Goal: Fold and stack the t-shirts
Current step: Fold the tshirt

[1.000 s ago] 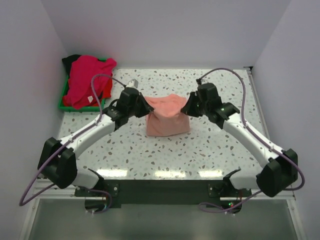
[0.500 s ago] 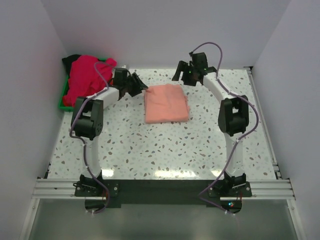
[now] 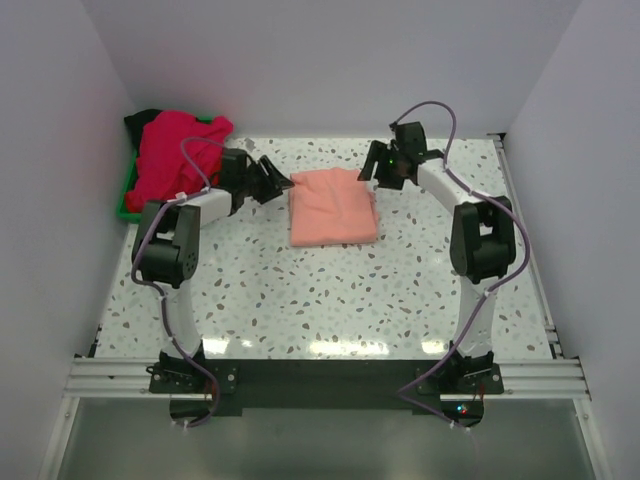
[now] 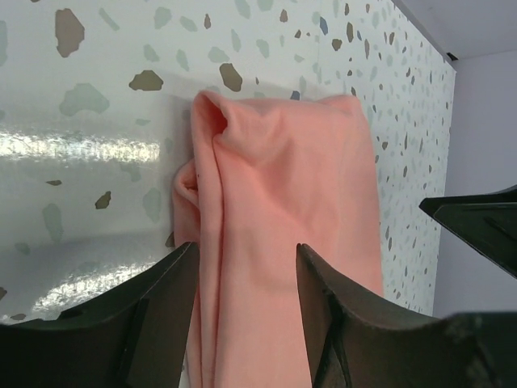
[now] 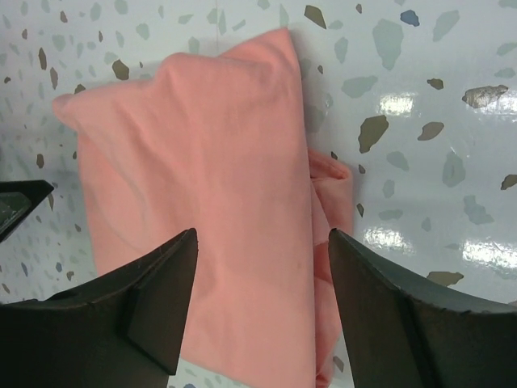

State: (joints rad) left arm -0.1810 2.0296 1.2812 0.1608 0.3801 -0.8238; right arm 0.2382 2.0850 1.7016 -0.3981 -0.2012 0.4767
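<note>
The shirt's far corner nearest the heap lies below and outward of my gripper's open fingers, so next my left gripper needs to move outward and down onto that corner.
A salmon-pink t-shirt lies folded into a flat rectangle on the speckled table, in the far middle. My left gripper hovers at its far left corner, open, with the cloth showing between its fingers and nothing gripped. Over the far right corner my right gripper is also open, the folded shirt lying loose under its fingers. More t-shirts, magenta-pink and red with a black one at the back, sit heaped at the far left.
The heap rests in a green tray against the left wall. White walls close in the table on the left, back and right. A raised rail runs along the table's right edge.
Both grippers opened and let go of the salmon-pink t-shirt, which now lies flat and folded. Both arms swung to the far side and now hover at its far corners.
</note>
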